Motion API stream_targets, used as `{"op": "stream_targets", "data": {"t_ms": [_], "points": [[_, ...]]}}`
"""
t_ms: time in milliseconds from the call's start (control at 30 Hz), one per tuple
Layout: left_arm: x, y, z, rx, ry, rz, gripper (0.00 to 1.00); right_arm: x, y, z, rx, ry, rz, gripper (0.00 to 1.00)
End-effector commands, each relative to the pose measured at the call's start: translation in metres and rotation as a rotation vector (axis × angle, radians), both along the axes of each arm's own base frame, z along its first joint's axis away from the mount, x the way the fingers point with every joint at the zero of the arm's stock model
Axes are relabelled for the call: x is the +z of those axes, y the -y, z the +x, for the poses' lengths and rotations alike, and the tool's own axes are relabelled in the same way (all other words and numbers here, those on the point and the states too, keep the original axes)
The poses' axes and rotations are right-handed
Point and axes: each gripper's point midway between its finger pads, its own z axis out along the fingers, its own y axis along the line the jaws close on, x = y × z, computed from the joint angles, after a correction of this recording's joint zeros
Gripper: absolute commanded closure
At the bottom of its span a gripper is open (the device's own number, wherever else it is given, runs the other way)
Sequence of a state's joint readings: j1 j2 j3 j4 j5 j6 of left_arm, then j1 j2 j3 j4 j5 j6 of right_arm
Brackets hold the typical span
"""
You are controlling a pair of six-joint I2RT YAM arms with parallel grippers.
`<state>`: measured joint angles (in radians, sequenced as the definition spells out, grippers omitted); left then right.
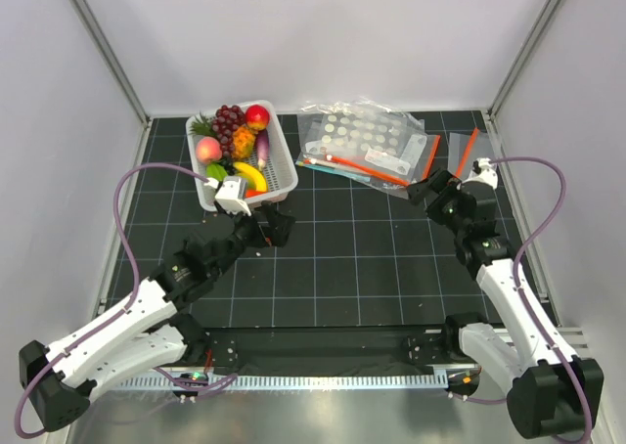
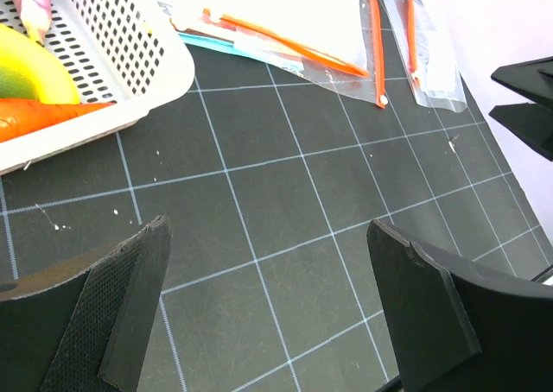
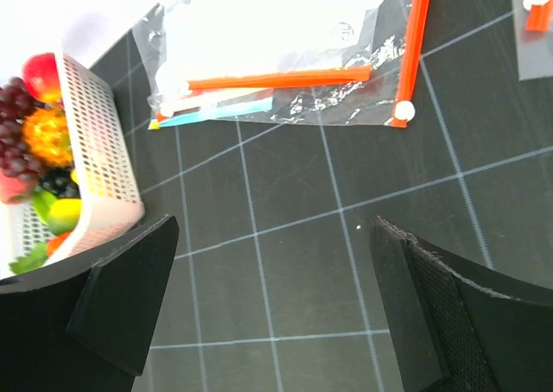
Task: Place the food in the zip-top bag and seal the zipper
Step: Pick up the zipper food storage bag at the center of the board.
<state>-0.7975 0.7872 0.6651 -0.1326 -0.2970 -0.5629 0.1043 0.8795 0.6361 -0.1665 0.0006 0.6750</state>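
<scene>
I need to move my right gripper to the left in the top view next, turn it and lower it onto the orange-red zipper's middle point(image 1: 364, 169) point(image 3: 289, 79), because it lies flat below.
The food lies in a white slotted basket point(image 1: 284, 170): yellow banana point(image 1: 251, 175), pink-purple eggplant point(image 1: 207, 150), a green piece point(image 1: 216, 170), and an orange carrot point(image 2: 43, 116) in the left wrist view. The clear crinkly zip-top bag point(image 3: 337, 103) lies flat at the front of a pile of bags, its orange-red zipper point(image 1: 367, 168) point(image 3: 276, 81) point(image 2: 285, 42) showing. My left gripper point(image 1: 277, 231) point(image 2: 268, 297) is open and empty over the mat by the basket's near right corner. My right gripper point(image 1: 430, 190) point(image 3: 276, 306) is open and empty just near-right of the bag pile.
A dotted clear bag point(image 1: 357, 129) and small labelled bags point(image 1: 391, 155) overlap in the pile. Another bag with an orange strip point(image 1: 465, 151) lies at the far right. Grapes point(image 1: 228, 121) and other toy fruit fill the basket. Frame posts and white walls ring the gridded black mat point(image 1: 342, 258).
</scene>
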Motion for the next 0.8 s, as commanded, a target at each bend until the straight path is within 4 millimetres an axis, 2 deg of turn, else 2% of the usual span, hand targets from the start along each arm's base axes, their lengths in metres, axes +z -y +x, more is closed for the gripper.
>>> {"op": "stream_targets", "data": {"t_ms": [0,100,133,167,200,267,300,333,367,400,433,467,500,533,567,600,633,700,767], "points": [[0.019,-0.002,0.005,0.016,0.048,-0.009,0.02,0.022,0.005,0.012,0.016,0.095,-0.090,0.00],[0.019,-0.008,0.008,0.048,0.049,0.007,0.01,0.002,-0.011,0.020,0.113,0.098,-0.079,0.00],[0.014,-0.014,0.010,0.087,0.035,0.025,0.01,0.002,-0.016,0.023,0.151,0.095,-0.094,0.03],[0.014,-0.016,0.011,0.096,0.033,0.031,0.00,-0.015,-0.023,0.027,0.191,0.032,-0.099,0.06],[0.013,-0.017,0.011,0.101,0.029,0.037,0.00,-0.024,-0.024,0.028,0.204,-0.013,-0.119,0.10],[0.012,-0.015,0.011,0.095,0.022,0.033,0.00,-0.022,-0.029,0.040,0.222,-0.020,-0.168,0.17],[0.011,-0.014,0.011,0.093,0.021,0.034,0.00,-0.033,-0.032,0.046,0.231,-0.051,-0.191,0.18],[0.013,-0.013,0.011,0.088,0.021,0.030,0.00,-0.027,-0.034,0.054,0.233,-0.036,-0.219,0.18],[0.012,-0.010,0.010,0.075,0.016,0.027,0.00,-0.029,-0.034,0.061,0.212,-0.032,-0.322,0.18],[0.012,-0.009,0.009,0.068,0.014,0.024,0.00,-0.042,-0.037,0.069,0.223,-0.062,-0.370,0.19],[0.013,-0.009,0.009,0.067,0.014,0.019,0.00,-0.036,-0.043,0.078,0.247,-0.037,-0.426,0.21],[0.011,-0.008,0.009,0.065,0.011,0.019,0.00,-0.041,-0.041,0.085,0.253,-0.050,-0.525,0.22],[0.013,-0.008,0.009,0.064,0.012,0.015,0.00,-0.040,-0.046,0.090,0.254,-0.043,-0.604,0.24],[0.013,-0.008,0.009,0.065,0.012,0.015,0.00,-0.051,-0.051,0.100,0.283,-0.066,-0.666,0.25],[0.013,-0.009,0.008,0.067,0.014,0.015,0.00,-0.051,-0.050,0.106,0.311,-0.064,-0.755,0.27],[0.015,-0.012,0.009,0.079,0.019,0.016,0.00,-0.044,-0.057,0.114,0.351,-0.039,-0.782,0.29],[0.016,-0.014,0.008,0.087,0.020,0.020,0.00,-0.048,-0.062,0.123,0.386,-0.017,-0.811,0.29],[0.021,-0.023,0.008,0.119,0.028,0.014,0.00,-0.039,-0.056,0.139,0.386,0.003,-0.887,0.30],[0.024,-0.022,0.005,0.106,0.031,-0.001,0.00,-0.048,-0.057,0.149,0.411,0.009,-0.895,0.30]]}}
